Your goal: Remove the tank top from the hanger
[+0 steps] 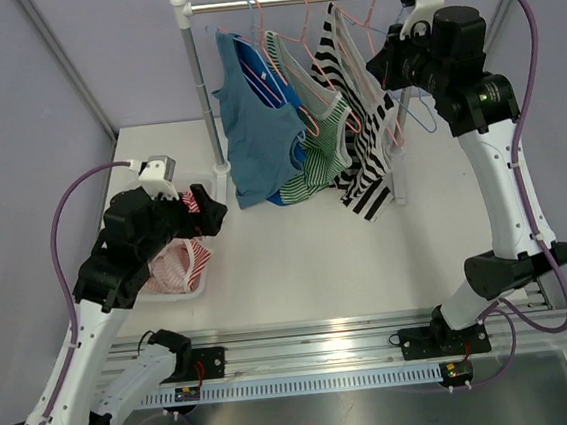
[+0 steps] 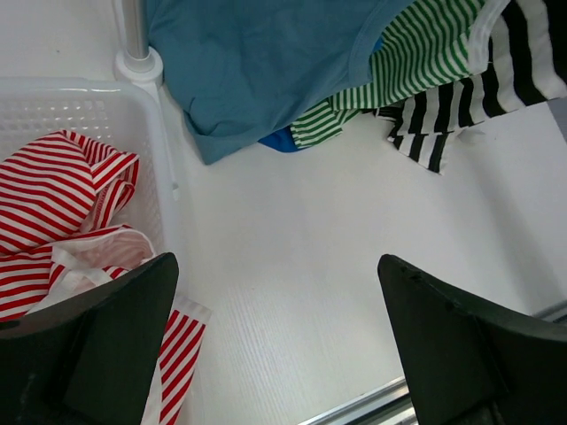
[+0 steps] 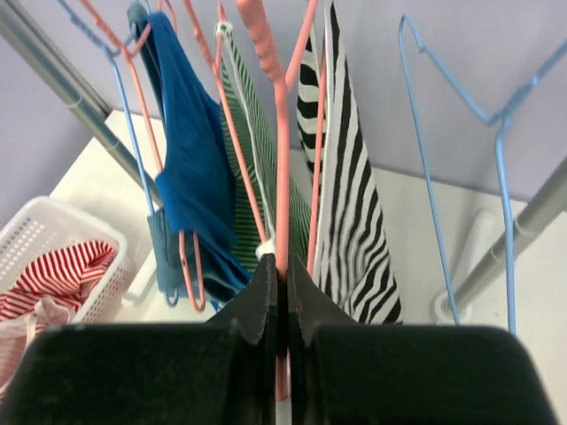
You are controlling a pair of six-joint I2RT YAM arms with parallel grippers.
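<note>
The left gripper moves up and to the right in the top view onto the white-edged strap at the pink hanger's far end next, since it still hangs over the hanger's wire.
A black-and-white striped tank top (image 1: 373,154) hangs on a pink hanger (image 3: 282,177) at the right of the rack rail (image 1: 283,0), its hem touching the table. My right gripper (image 3: 282,270) is shut on that pink hanger's wire, high up near the rail (image 1: 382,70). A green striped top (image 1: 323,148) and a blue top (image 1: 257,145) hang to its left. My left gripper (image 2: 276,261) is open and empty, high over the table by the basket's right edge (image 1: 208,215). The tops' hems show in the left wrist view: blue (image 2: 266,62), green (image 2: 416,62).
A white basket (image 2: 89,88) at the left holds a red-and-white striped top (image 2: 53,195), part of it draped over the rim. An empty blue hanger (image 3: 425,150) hangs at the rail's right end. The rack's posts (image 1: 193,80) stand on the table.
</note>
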